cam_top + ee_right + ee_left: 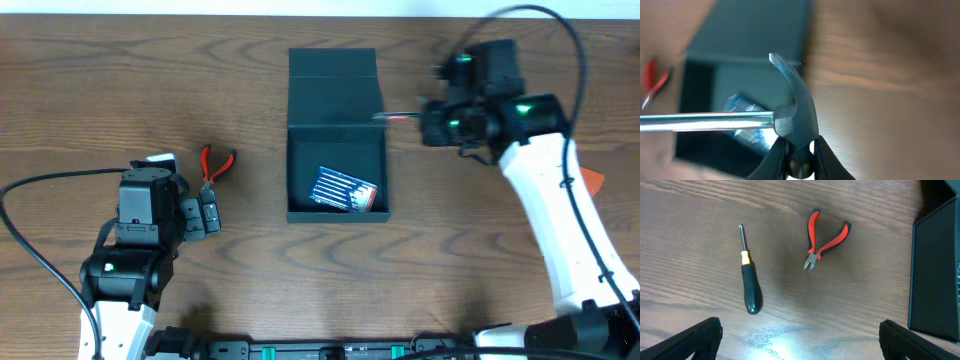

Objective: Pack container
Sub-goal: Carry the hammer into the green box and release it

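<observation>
The container's bottom is bare beyond the blue packet, so my right gripper will go left in the overhead view, turn and move down to release the hammer (795, 105).
The dark teal container (336, 130) stands open at the table's middle, its lid flap laid back on the far side. A blue packet (345, 190) lies inside. My right gripper (800, 150) is shut on the head of a steel hammer (795, 105), its shaft reaching over the container (750, 75); from overhead the gripper (425, 122) is still off to the right of the box. My left gripper (800, 345) is open and empty above the table, near red-handled pliers (822, 241) and a black-handled screwdriver (751, 287). The container's wall (935, 270) shows at the right.
The pliers (216, 163) lie left of the container, just beyond my left gripper (205, 215). The screwdriver is hidden under the left arm in the overhead view. An orange object (592, 180) lies by the right arm.
</observation>
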Available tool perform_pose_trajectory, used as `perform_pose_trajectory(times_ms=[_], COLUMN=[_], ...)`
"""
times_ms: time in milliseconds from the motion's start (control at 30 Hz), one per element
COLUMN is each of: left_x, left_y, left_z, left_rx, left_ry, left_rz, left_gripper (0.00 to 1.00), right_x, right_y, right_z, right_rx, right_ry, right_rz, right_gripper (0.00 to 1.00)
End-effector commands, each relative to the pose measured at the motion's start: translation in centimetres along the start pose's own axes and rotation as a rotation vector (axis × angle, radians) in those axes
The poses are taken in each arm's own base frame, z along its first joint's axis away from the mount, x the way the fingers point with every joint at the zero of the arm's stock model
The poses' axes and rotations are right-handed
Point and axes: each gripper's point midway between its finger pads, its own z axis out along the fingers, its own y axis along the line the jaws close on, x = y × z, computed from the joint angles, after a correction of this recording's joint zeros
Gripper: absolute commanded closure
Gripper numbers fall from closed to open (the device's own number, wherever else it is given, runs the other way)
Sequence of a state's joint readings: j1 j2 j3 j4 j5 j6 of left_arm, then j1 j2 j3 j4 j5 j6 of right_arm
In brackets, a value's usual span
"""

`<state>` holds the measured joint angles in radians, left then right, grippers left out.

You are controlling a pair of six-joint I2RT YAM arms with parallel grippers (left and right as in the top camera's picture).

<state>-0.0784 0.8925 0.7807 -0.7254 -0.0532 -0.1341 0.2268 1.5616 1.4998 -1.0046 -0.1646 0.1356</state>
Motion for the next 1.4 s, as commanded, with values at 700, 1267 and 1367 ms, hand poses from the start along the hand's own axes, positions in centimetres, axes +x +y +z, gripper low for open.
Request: perform_pose_trajectory(times_ms=[700, 1267, 1367], left_x=[-0.8, -0.8, -0.8], left_y=[0.2, 0.2, 0.2], left_z=[-0.4, -0.4, -0.4], left_rx=[-0.011, -0.011, -0.011], left_ry=[-0.020, -0.020, -0.020], left_rz=[-0.005, -0.005, -0.005], left_gripper=[0.01, 0.01, 0.01], right_x=[2.7, 4.0, 4.3], right_y=[3.2, 1.1, 1.0], right_z=[10.9, 14.1, 14.6], right_rx=[0.020, 0.084, 0.086], right_ry=[0.226, 0.302, 0.315], right_rz=[-0.241, -0.228, -0.227], right_gripper=[0.99, 0.99, 0.99])
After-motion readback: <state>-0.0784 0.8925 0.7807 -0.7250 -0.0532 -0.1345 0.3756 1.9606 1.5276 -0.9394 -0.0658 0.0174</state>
